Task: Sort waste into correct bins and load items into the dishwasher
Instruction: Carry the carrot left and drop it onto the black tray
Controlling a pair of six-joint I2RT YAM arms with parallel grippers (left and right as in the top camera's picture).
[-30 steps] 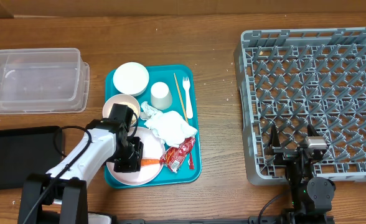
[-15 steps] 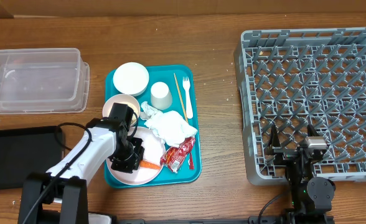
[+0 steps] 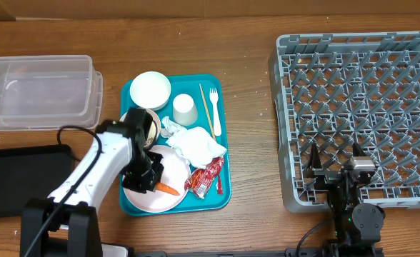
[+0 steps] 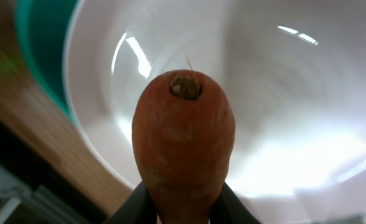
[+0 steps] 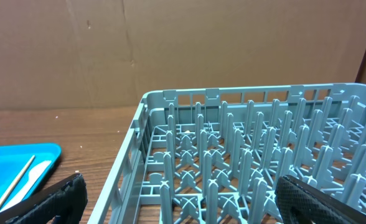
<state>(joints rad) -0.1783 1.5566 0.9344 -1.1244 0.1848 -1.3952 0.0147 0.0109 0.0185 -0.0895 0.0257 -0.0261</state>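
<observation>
The left gripper will next swing left in the overhead view from the plate (image 3: 147, 202) over the black tray (image 3: 26, 180) and release the carrot, since that tray is empty.
In the left wrist view the orange carrot (image 4: 183, 130) fills the middle, and my left gripper (image 4: 183, 202) is shut on its lower end. Behind it is the pale pink plate (image 4: 282, 93). From overhead, the left gripper (image 3: 150, 182) is over the plate (image 3: 147, 202) at the teal tray's front, with the carrot (image 3: 168, 189) sticking out to the right. Crumpled napkins (image 3: 196, 145) and the red wrapper (image 3: 206, 178) lie beside it. My right gripper (image 5: 183, 199) stands open over the grey dish rack (image 5: 233, 143), at that rack's (image 3: 360, 107) front-left part.
On the teal tray (image 3: 223, 193) are a white bowl (image 3: 150, 89), a cup (image 3: 184, 109), a fork (image 3: 215, 103), a wooden stick (image 3: 206, 107) and a pink bowl (image 3: 133, 116) half under my arm. The clear tub (image 3: 42, 93) stands at the back left and the black tray (image 3: 17, 178) at the front left.
The left jaws have closed on the carrot. The left arm has swung a little to the left, and the carrot now points down-right off the plate's middle. The right arm is still.
</observation>
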